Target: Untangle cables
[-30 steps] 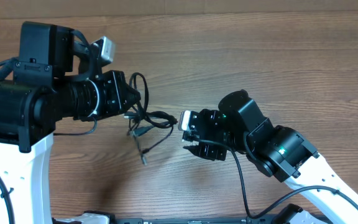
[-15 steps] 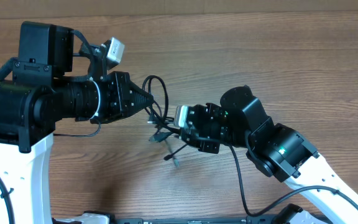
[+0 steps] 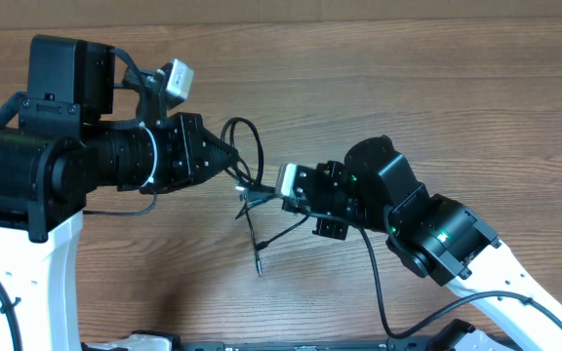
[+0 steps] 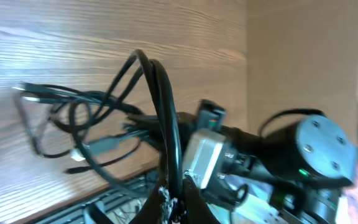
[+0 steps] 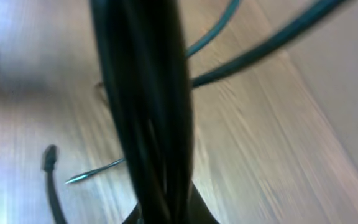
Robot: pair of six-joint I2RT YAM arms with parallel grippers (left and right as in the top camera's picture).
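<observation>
The cables still hang bunched in the air, so they next need to come down onto the bare wooden table (image 3: 274, 220) before the left gripper goes down empty and opens beside them.
The cables (image 3: 260, 154) form a small black tangle held above the wooden table between both arms. My left gripper (image 3: 234, 166) is shut on a loop of them; in the left wrist view that loop (image 4: 160, 93) arches up from the pinched fingertips (image 4: 173, 208). My right gripper (image 3: 279, 198) grips the tangle from the right. In the right wrist view a thick black strand bundle (image 5: 145, 93) fills the space between its shut jaws (image 5: 166, 211). A loose end with a plug tip (image 3: 259, 265) hangs down toward the table.
The table (image 3: 408, 88) is brown wood grain. The bulky left arm (image 3: 27, 175) fills the left side and the right arm (image 3: 437, 234) the lower right, its thick black wire (image 3: 377, 283) trailing toward the front edge.
My left gripper carried the tangle rightward, then stayed put. My right gripper barely moved and shut on the cables. The hanging plug end swung lower.
</observation>
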